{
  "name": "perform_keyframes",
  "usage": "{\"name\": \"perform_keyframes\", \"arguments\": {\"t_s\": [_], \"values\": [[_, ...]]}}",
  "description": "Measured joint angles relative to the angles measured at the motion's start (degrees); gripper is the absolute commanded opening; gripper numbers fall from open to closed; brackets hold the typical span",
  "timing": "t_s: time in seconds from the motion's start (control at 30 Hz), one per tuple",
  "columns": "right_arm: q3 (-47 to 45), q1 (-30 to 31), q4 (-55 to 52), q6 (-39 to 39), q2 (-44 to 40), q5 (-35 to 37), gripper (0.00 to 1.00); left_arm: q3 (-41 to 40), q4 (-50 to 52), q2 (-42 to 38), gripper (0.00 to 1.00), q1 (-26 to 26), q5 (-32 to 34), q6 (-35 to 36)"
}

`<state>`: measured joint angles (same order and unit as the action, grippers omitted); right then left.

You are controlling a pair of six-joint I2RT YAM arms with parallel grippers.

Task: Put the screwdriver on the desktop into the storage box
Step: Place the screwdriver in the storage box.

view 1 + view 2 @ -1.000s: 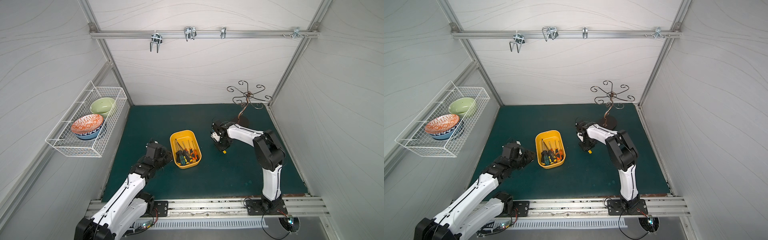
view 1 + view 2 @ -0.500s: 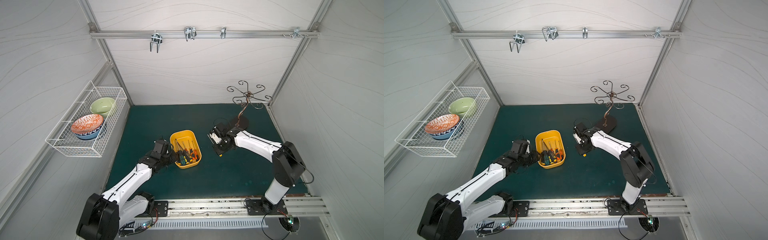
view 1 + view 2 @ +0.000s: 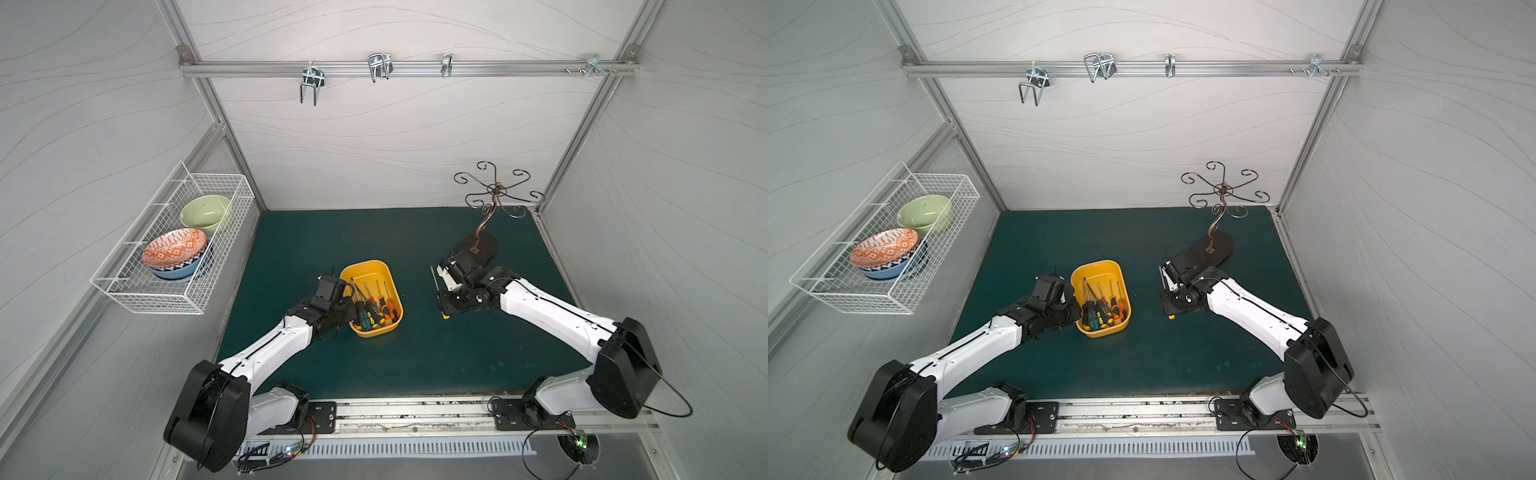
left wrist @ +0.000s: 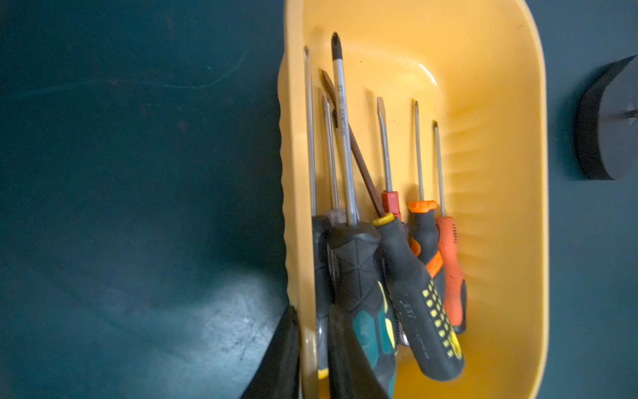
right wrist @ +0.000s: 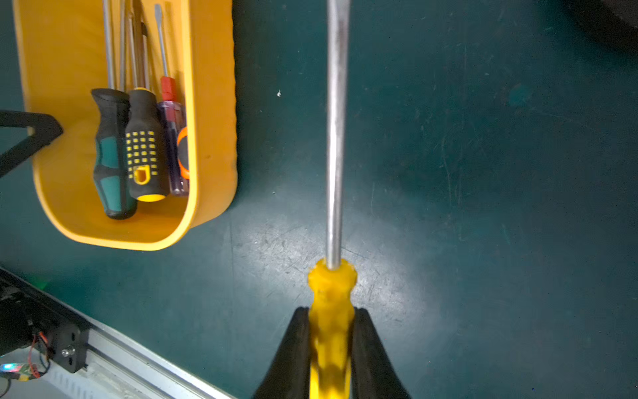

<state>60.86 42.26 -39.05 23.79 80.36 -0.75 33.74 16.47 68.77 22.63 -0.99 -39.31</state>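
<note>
The yellow-handled screwdriver is still outside the box, so my right gripper should next move over the box's side, then down beside the teal-handled screwdriver to release it.
The yellow storage box stands left of centre on the teal desktop and holds several screwdrivers. My left gripper is shut on the box's left wall, one finger outside and one inside; both top views show it there. To the right of the box, my right gripper is shut on the yellow handle of a long-shafted screwdriver. That screwdriver lies front to back over the desktop, apart from the box.
A metal cup stand on a dark base sits just behind my right arm. A white wire basket with bowls hangs on the left wall. An aluminium rail runs along the front edge.
My left gripper moved right to the box and shut on its left wall. My right arm drew back, its elbow rising and swinging out to the right, and the held screwdriver shifted a little toward the front.
</note>
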Motion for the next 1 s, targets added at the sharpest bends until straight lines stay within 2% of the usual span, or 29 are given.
{"name": "perform_keyframes", "arguments": {"t_s": [0.13, 0.27, 0.4, 0.57, 0.73, 0.9, 1.0], "values": [[-0.1, 0.0, -0.2, 1.4, -1.6, -0.6, 0.00, 1.1, -1.0, 1.8, 0.05, 2.1, 1.6, 0.0], [-0.1, 0.2, -0.5, 2.6, -2.5, -1.4, 0.00, 2.1, -2.3, 3.5, 0.07, 5.1, 2.3, -0.3], [0.4, 2.1, -0.7, 4.3, -2.6, -1.6, 0.00, 2.4, -4.0, 4.8, 0.18, 7.2, 2.3, -1.5], [4.5, 8.2, 0.1, 8.0, 0.7, -2.9, 0.00, 2.4, -5.8, 4.5, 0.37, 8.5, 2.8, -4.7], [10.1, 12.0, 4.1, 11.7, 9.6, -6.6, 0.00, 1.7, -3.8, -5.5, 0.44, 8.4, 10.6, -8.0], [17.9, 12.6, 6.5, 14.0, 20.9, -10.7, 0.00, 0.8, 0.9, -18.0, 0.46, 6.1, 18.8, -9.0], [22.3, 13.0, 8.2, 15.0, 27.0, -12.4, 0.00, -0.5, 4.3, -22.7, 0.46, 4.4, 21.6, -9.4]]}}
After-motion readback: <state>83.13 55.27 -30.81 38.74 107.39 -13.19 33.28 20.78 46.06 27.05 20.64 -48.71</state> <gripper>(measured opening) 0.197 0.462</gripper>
